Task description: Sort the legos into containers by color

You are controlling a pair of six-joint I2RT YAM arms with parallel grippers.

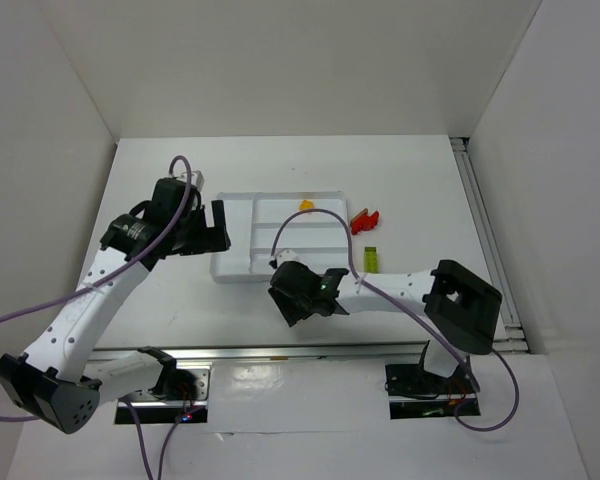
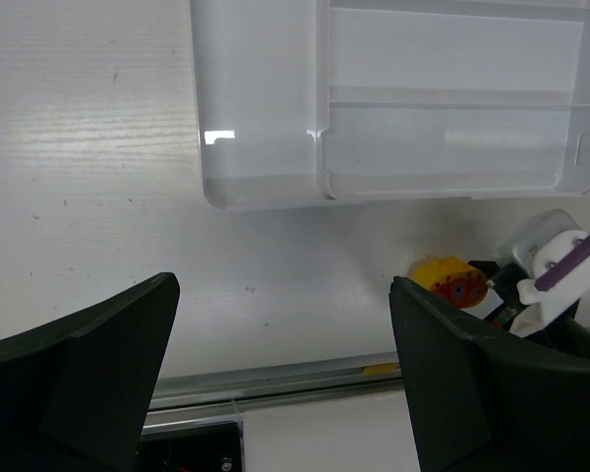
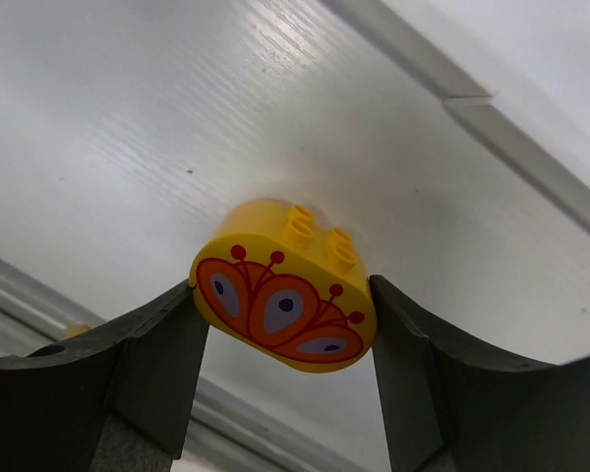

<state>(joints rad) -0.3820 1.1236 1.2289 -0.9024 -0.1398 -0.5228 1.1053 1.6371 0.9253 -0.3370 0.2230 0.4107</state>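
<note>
My right gripper holds the yellow lego and needs to rise and swing outward over the tray's far section (image 1: 278, 208) to release it, as the small orange-yellow lego already lies there.
A yellow lego (image 3: 285, 285) with an orange-red pattern and studs on top is held up above the white table, just in front of the tray's near edge. My right gripper (image 3: 283, 290) is shut on it, one black finger (image 3: 157, 364) pressing each side. From above, the right gripper (image 1: 298, 298) hides that brick. The left wrist view catches the same yellow lego (image 2: 450, 280) at its right. The white tray (image 1: 235, 240) holds a small orange-yellow lego (image 1: 306, 205) in a far section. My left gripper (image 1: 215, 228) hovers open and empty at the tray's left end.
A red lego (image 1: 365, 220) and a lime green lego (image 1: 371, 258) lie on the table right of the tray. A metal rail (image 2: 275, 379) runs along the near table edge. In the left wrist view the tray (image 2: 261, 118) shows bare compartments.
</note>
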